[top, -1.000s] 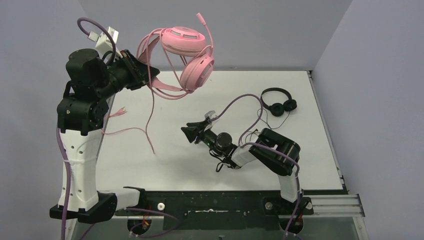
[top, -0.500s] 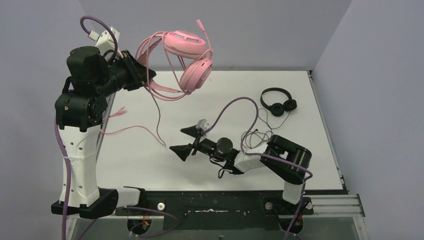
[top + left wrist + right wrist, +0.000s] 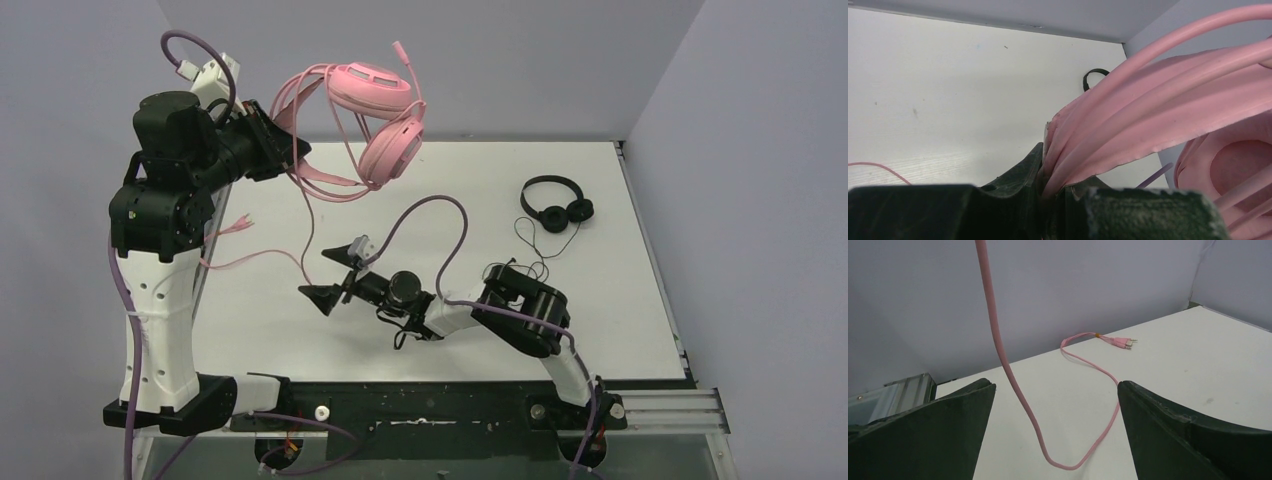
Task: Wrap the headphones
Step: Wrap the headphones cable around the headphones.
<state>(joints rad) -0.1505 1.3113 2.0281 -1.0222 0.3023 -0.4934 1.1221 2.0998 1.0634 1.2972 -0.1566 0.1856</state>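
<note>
The hanging pink cable (image 3: 304,264) passes just beyond my right gripper's open fingers. My right gripper eases to the left in the top view next and closes on it.
The pink headphones (image 3: 385,110) hang high over the table's back left. My left gripper (image 3: 285,150) is shut on their headband and bunched cable loops. In the left wrist view the pink bundle (image 3: 1148,125) fans out from between my jaws (image 3: 1053,185). A pink cable (image 3: 305,250) drops from there to the table and runs left to its plug (image 3: 235,228). My right gripper (image 3: 332,273) stands open low over the table. The hanging cable (image 3: 998,340) passes in front of its gap (image 3: 1056,385), touching neither finger. The black headphones (image 3: 555,203) lie at the back right.
The black headset's thin cable (image 3: 525,255) trails towards my right arm's elbow (image 3: 525,310). Purple arm cables (image 3: 440,215) arch over the right forearm. The pink plug (image 3: 1123,343) lies near the table's left edge, close to the grey wall.
My right gripper has opened wide and swung left across the table to the hanging pink cable. The left arm shifted slightly at first with the pink headphones, then held still.
</note>
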